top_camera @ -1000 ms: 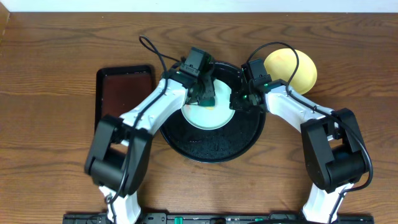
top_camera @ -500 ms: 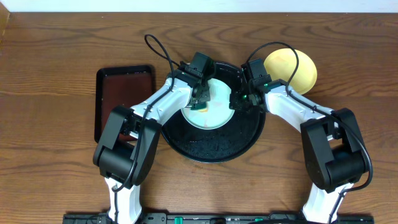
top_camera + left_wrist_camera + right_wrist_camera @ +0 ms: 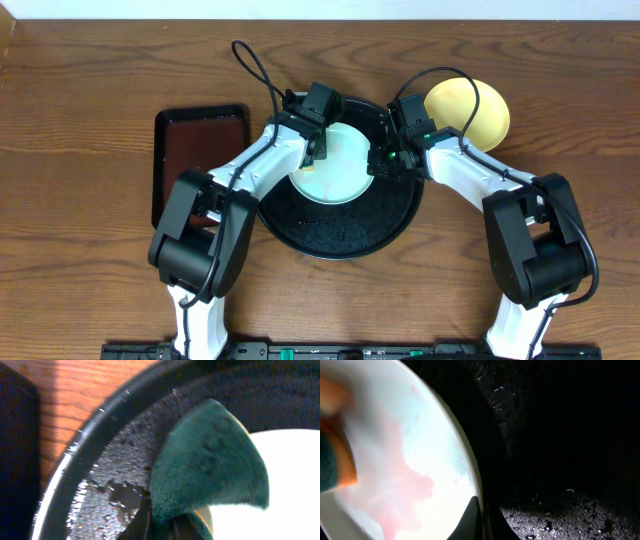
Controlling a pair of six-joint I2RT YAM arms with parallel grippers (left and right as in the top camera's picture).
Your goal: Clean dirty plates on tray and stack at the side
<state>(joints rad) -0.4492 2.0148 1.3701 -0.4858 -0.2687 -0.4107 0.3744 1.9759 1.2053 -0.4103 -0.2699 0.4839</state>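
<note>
I should lift my left gripper off the plate next, then lower the sponge [image 3: 210, 460] onto the reddish-brown tray that lies free beside the black tray [image 3: 340, 250].
A pale mint-blue plate [image 3: 338, 168] lies in the round black tray [image 3: 340, 250]. My left gripper [image 3: 316, 143] is shut on a dark green sponge [image 3: 210, 460] with an orange underside, at the plate's far-left rim [image 3: 285, 485]. My right gripper [image 3: 380, 162] is shut on the plate's right rim; its fingers [image 3: 481, 521] pinch the edge. The right wrist view shows a pale pink smear on the plate [image 3: 395, 475] and the sponge [image 3: 330, 465] at the left edge. A yellow plate [image 3: 470, 108] lies on the table behind the right arm. No second mint plate shows.
A rectangular dark reddish-brown tray [image 3: 198, 150] lies left of the black tray. The black tray's floor [image 3: 100, 490] is wet and speckled, as the right wrist view also shows [image 3: 560, 510]. The wooden table's white far edge runs along the top.
My left gripper has carried the sponge from the plate's middle to its far-left rim. The right gripper has kept hold of the plate's right rim.
</note>
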